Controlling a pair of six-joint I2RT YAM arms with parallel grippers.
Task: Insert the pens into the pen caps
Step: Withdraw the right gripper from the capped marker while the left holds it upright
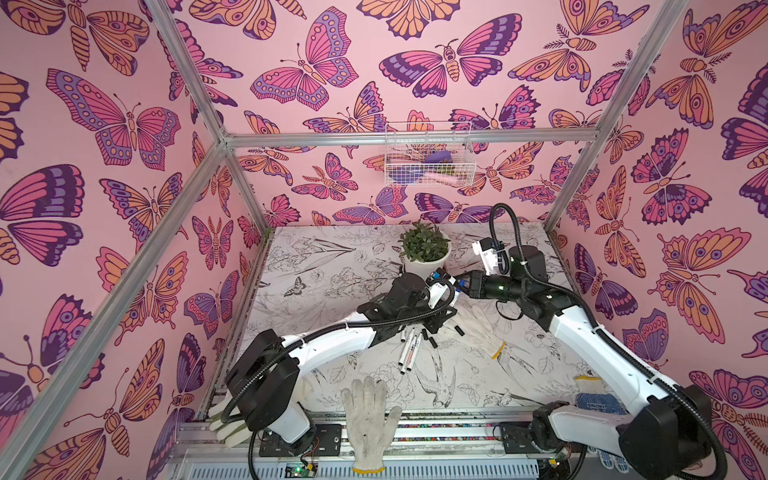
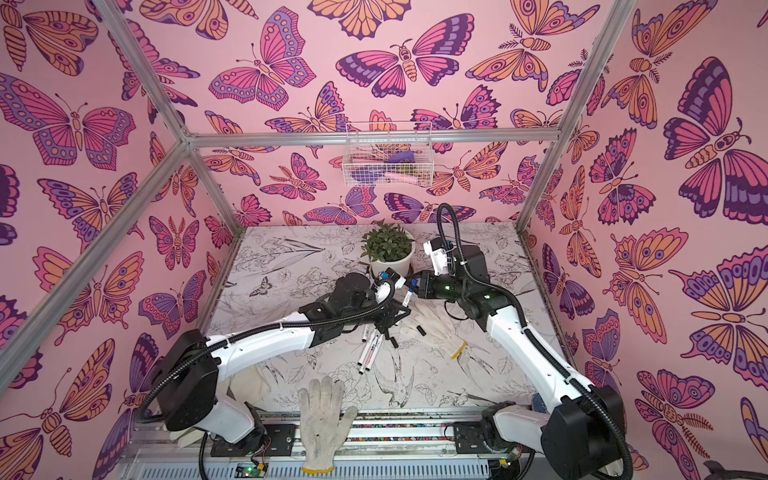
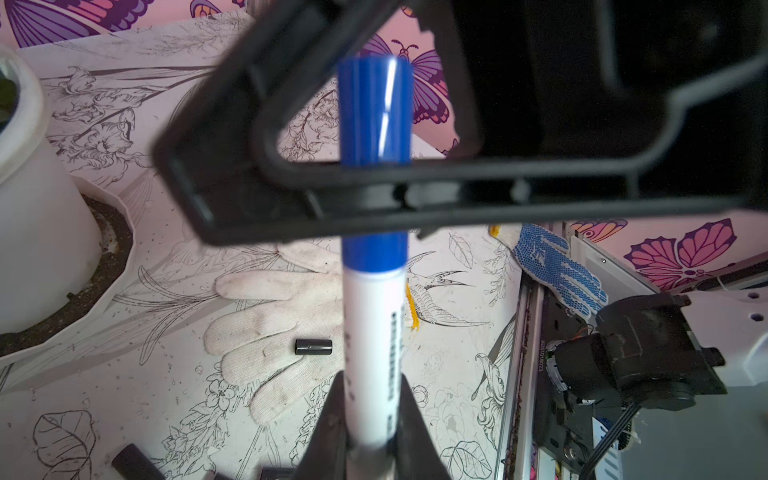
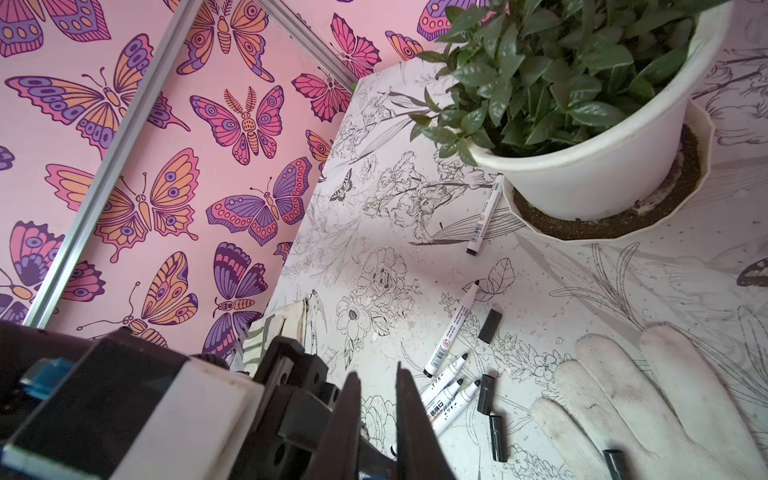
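Observation:
The pen's cap is on. The pen goes with my left gripper away from my right gripper and down to the tabletop by the plant's saucer next, for release.
My left gripper is shut on the lower barrel of a white pen, held in the air above the table. A blue pen cap sits over that pen's upper end, and my right gripper is shut across it. In both top views the two grippers meet in front of the plant, left gripper, pen, right gripper. Several loose pens lie on the table; these pens are uncapped. Black pen caps lie beside them, and one cap rests on a glove.
A potted plant in a saucer stands at the back, with one pen against it. A white glove lies right of the pens, another glove hangs over the front edge, and a blue-dotted glove lies front right. A wire basket hangs on the back wall.

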